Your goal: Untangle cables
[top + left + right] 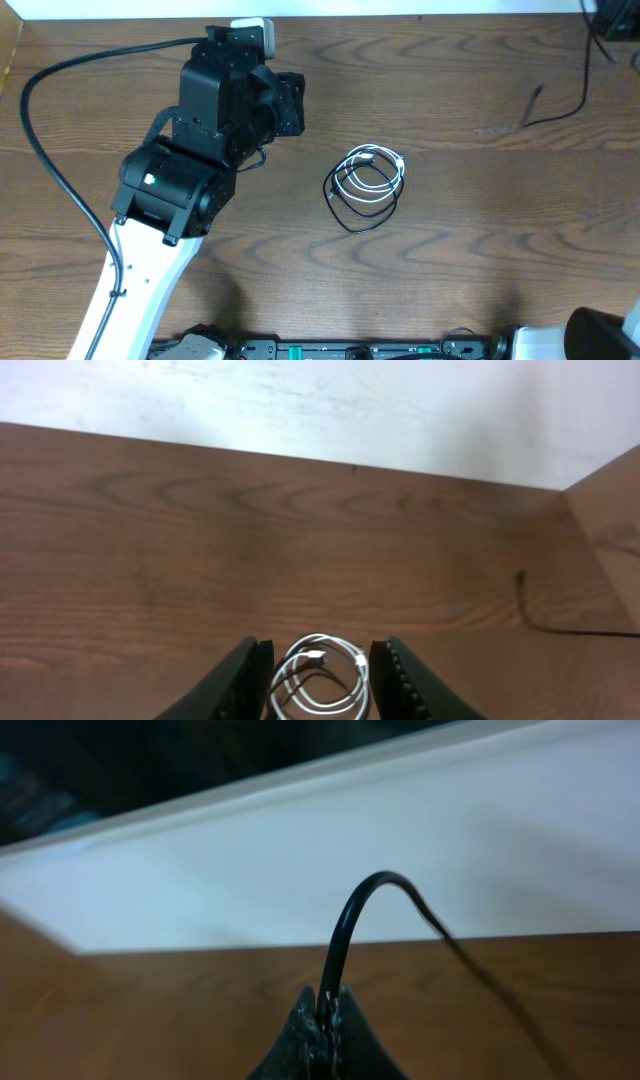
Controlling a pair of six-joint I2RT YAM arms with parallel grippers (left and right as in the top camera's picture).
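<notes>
I should swing my right gripper sideways toward the wooden side next and then open it, since the black cable (560,112) is away from the coil (322,678).
A small coil of cables (366,186) lies mid-table: a white cable (385,168) looped together with a thin black one (352,218). My left gripper (290,105) hangs left of the coil, apart from it. In the left wrist view it (320,652) is open, its jaws apart, and the white coil (322,678) shows on the table between and beyond the fingers. My right gripper (328,1002) is shut on a black cable (345,920) that arches up and away to the right. That cable (560,112) trails across the table's far right corner.
The left arm's thick black wire (45,150) curves over the table's left side. A raised wooden side wall (610,530) bounds the table on the right of the left wrist view. Part of the right arm (600,335) shows at the bottom right.
</notes>
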